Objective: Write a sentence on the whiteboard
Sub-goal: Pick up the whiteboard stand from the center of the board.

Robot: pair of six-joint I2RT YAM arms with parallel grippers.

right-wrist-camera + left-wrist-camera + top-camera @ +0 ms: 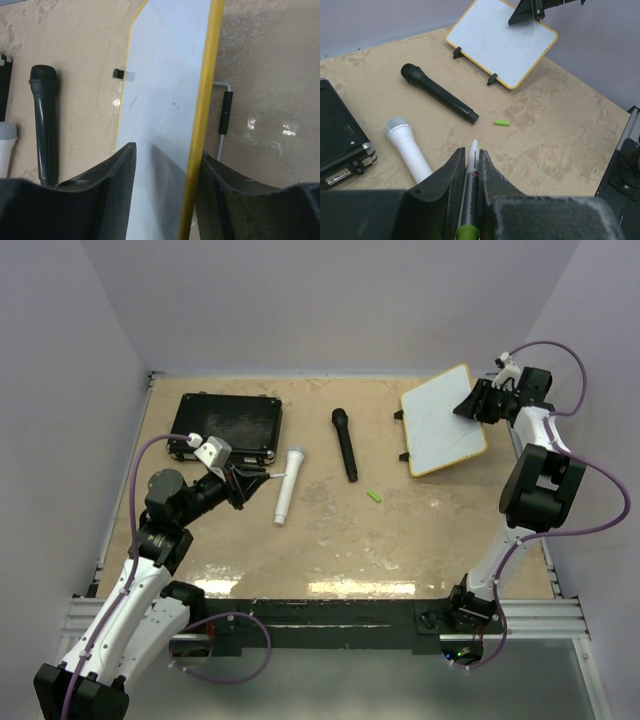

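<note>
The yellow rim is already between the open fingers of my right gripper, so the gripper should stay at the board's upper edge and close its fingers on the rim next.
The whiteboard (445, 420) stands tilted on a small stand at the back right; it has a yellow rim and a blank white face with only faint specks. No green sentence shows on it. It also shows in the left wrist view (500, 40) and the right wrist view (165, 75). My right gripper (470, 402) (167, 150) is open and straddles the board's upper edge, one finger before the face, one behind the rim. My left gripper (262, 478) (472, 150) is shut on a grey marker (470, 185) with a green end, its white tip pointing forward, above the table at the left.
A black case (226, 425) lies at the back left. A white microphone (288, 485) lies beside my left gripper, and a black microphone (345, 443) lies mid-table. A small green cap (374, 496) lies on the table. The board's wire stand (225, 115) shows behind it.
</note>
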